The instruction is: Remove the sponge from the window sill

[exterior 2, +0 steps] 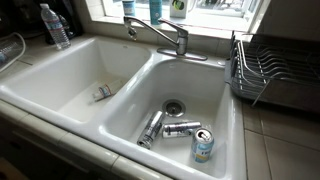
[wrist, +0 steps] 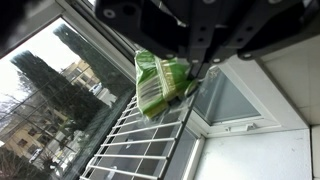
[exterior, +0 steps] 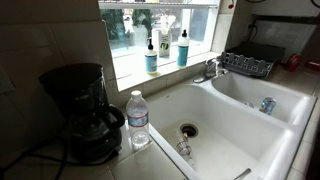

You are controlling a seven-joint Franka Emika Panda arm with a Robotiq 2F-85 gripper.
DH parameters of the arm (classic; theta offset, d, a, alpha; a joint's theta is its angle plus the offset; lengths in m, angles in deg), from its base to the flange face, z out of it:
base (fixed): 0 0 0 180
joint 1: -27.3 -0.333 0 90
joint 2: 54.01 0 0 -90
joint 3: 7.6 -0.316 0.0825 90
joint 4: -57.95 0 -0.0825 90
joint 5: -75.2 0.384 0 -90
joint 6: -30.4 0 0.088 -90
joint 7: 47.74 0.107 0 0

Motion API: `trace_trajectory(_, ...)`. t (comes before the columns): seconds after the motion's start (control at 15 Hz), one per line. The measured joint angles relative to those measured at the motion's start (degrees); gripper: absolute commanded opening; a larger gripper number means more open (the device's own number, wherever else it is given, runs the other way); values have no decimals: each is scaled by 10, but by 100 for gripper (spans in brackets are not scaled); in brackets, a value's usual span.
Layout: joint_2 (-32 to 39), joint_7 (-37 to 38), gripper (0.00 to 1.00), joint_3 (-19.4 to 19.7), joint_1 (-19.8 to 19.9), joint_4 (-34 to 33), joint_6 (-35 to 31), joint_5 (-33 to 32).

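My gripper lowers the sponge slightly next, by the bright window pane and the white wire rack, before releasing it.
In the wrist view my gripper [wrist: 188, 78] comes in from the top and is shut on a green and yellow plastic packet. It is at the white wire rack, beside the bright window pane. The window sill [exterior: 130, 68] is the pale ledge under the window and also shows in an exterior view [exterior 2: 215, 27]. Neither the gripper nor the packet shows in the exterior views.
Two blue-labelled soap bottles [exterior: 151, 56] [exterior: 183, 48] stand on the sill. Below are a faucet [exterior 2: 160, 32], a white double sink [exterior 2: 120, 150] with cans [exterior 2: 203, 145], a dish rack [exterior 2: 270, 70], a water bottle [exterior: 138, 120] and a coffee maker [exterior: 80, 110].
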Motion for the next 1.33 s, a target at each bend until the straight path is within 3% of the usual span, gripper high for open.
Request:
trace_trajectory(0.33,45,-12,0,-66,53,-61,0,-4)
trace_trajectory(0.6,74,-30,0,-98,71,-100,0,-4)
trace_trajectory(0.67,80,-35,6,-105,73,-107,0,-4)
trace_trajectory(0.73,85,-40,29,-109,74,-114,0,-4)
trace_trajectory(0.93,87,-51,38,-116,75,-113,0,-6)
trace_trajectory(1.33,85,-63,82,-117,75,-114,-7,-11)
